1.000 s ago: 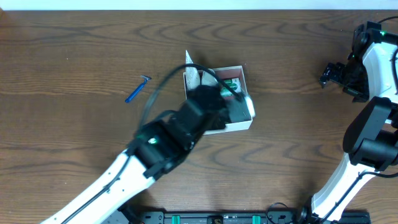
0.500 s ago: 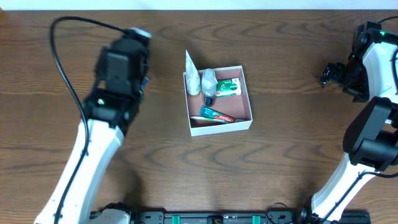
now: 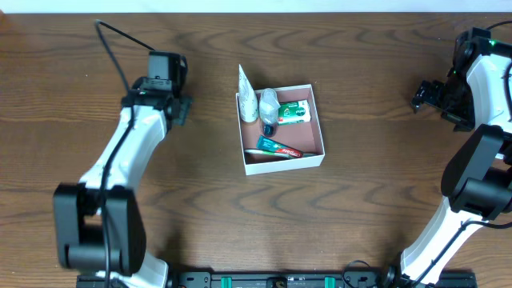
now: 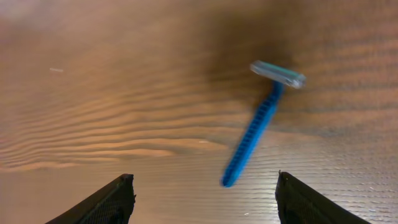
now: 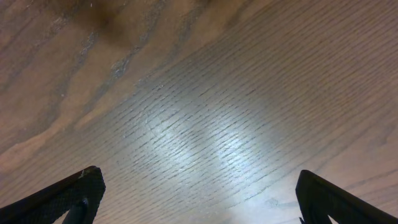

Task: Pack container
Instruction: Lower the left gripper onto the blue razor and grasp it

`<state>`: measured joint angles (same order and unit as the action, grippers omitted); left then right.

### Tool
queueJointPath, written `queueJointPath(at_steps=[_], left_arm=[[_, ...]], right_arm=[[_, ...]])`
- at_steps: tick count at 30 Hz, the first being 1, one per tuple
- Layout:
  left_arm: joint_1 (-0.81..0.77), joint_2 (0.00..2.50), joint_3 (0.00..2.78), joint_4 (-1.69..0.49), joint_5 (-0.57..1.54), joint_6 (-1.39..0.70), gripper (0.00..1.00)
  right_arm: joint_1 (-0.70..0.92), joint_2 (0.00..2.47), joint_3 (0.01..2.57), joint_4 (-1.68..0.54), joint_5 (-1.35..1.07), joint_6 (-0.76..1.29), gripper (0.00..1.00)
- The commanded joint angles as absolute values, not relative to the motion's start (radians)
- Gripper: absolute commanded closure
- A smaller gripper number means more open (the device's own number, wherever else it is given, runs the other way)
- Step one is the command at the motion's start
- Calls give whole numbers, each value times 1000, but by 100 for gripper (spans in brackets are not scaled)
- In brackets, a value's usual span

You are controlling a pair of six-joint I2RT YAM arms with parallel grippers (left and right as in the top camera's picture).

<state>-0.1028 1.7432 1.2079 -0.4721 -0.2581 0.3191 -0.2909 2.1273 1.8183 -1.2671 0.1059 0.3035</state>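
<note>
My left gripper is above the razor's blue handle (image 4: 250, 144), which lies toward the right in the wrist view. Next I will bring my open fingers down that way, one on each side of the handle.
The container (image 3: 285, 162), a shallow square box with white walls and a pinkish-brown inside, stands mid-table. It holds a white tube (image 3: 248, 101), a small bottle (image 3: 269, 106), a green packet (image 3: 294, 112) and a toothpaste tube (image 3: 279, 148). A blue razor (image 4: 258, 130) lies on the wood in the left wrist view, just ahead of my open, empty left gripper (image 4: 204, 186). In the overhead view the left gripper (image 3: 176, 108) is left of the container and hides the razor. My right gripper (image 3: 422, 94) is open and empty at the far right, over bare wood (image 5: 199, 180).
The brown wooden table (image 3: 360, 208) stretches around the container. The right arm's base stands at the front edge. A black rail runs along the front edge (image 3: 280, 280).
My left arm has swung from over the container out to the left, and now hangs low over the blue razor. The container's contents have come into view. The right arm has not moved.
</note>
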Motion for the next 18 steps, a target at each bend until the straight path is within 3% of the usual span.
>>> queueJointPath(at_steps=[1,14,18], left_arm=[[-100,1798,1228,-478,-201,343,27],[-72,1959,1228,-443,-130,362,27],[-58,1985,1228,-435,-87,361,34]], right_arm=[[-294,2127,1821,-1268,116,314,1],[-294,2127,1821,-1268,116,314,1],[-294,2127,1821,-1268,116,314,1]])
